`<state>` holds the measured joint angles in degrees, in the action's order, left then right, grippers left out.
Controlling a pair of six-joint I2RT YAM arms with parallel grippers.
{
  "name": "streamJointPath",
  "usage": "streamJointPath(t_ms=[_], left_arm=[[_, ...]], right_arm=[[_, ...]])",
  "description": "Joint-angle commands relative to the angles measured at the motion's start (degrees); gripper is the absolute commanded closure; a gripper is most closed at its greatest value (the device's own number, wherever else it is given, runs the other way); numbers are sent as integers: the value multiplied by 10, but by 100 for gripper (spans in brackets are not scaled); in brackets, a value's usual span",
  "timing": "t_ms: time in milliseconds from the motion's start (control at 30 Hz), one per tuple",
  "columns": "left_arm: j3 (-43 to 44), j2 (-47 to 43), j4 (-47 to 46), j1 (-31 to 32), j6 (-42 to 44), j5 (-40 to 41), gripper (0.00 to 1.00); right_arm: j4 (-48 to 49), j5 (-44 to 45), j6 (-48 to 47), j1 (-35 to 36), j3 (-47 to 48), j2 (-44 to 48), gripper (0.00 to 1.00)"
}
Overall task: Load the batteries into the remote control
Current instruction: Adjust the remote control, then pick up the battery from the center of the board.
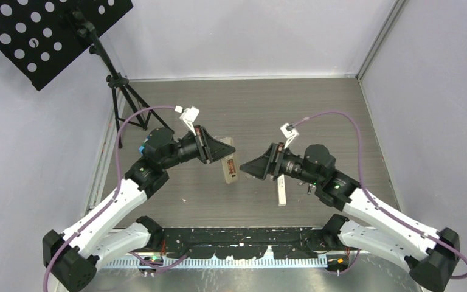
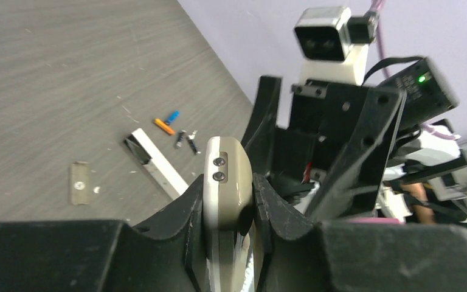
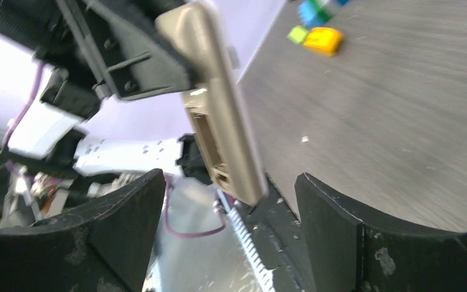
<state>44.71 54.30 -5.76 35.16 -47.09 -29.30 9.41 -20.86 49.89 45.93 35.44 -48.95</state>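
My right gripper tips down and to the right in the top view onto the dark battery farther from the orange one next, as the remote control's compartment stands open.
My left gripper (image 1: 224,152) is shut on a beige remote control (image 1: 229,164) and holds it above the table; in the left wrist view its fingers (image 2: 182,213) clamp the remote control (image 2: 225,176) on both sides. In the right wrist view the remote control (image 3: 219,121) shows an open, empty compartment. Its lower end hangs between the wide-open fingers of my right gripper (image 3: 231,207) and touches neither. The batteries lie on the table: one orange (image 2: 163,126), one blue (image 2: 171,116), two dark (image 2: 185,142).
A white box (image 2: 158,164) lies by the batteries, also in the top view as a white box (image 1: 281,193). A flat grey cover (image 2: 79,182) lies apart. Coloured toy blocks (image 3: 322,39) sit farther off. A music stand's tripod (image 1: 118,91) occupies the back left corner.
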Motion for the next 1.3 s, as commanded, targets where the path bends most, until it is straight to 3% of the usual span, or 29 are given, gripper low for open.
streamJointPath(t_ms=[0, 133, 200, 300, 567, 667, 800, 900, 1033, 1267], left_arm=[[-1, -40, 48, 1, 91, 51, 100], [8, -29, 74, 2, 83, 30, 100], [13, -27, 93, 2, 80, 19, 100], [19, -32, 125, 2, 88, 3, 100], [34, -56, 213, 2, 144, -4, 100], [23, -53, 206, 2, 142, -14, 100], [15, -46, 199, 2, 140, -25, 100], [15, -43, 198, 2, 136, -22, 100], [4, -42, 180, 1, 122, -23, 100], [-27, -36, 132, 1, 95, -27, 100]], right_arm=[[-231, 181, -54, -21, 69, 53, 17], [-486, 442, -5, -33, 157, 10, 27], [-573, 514, 21, -42, 188, -25, 39], [-611, 546, 17, -54, 206, -64, 43], [-615, 511, 58, -115, 186, -140, 45], [-626, 505, 90, -137, 161, -154, 54], [-626, 503, 104, -162, 115, -155, 60], [-625, 506, 113, -179, 81, -146, 59], [-604, 503, 113, -192, 39, -129, 48], [-542, 444, 82, -224, 1, -155, 53]])
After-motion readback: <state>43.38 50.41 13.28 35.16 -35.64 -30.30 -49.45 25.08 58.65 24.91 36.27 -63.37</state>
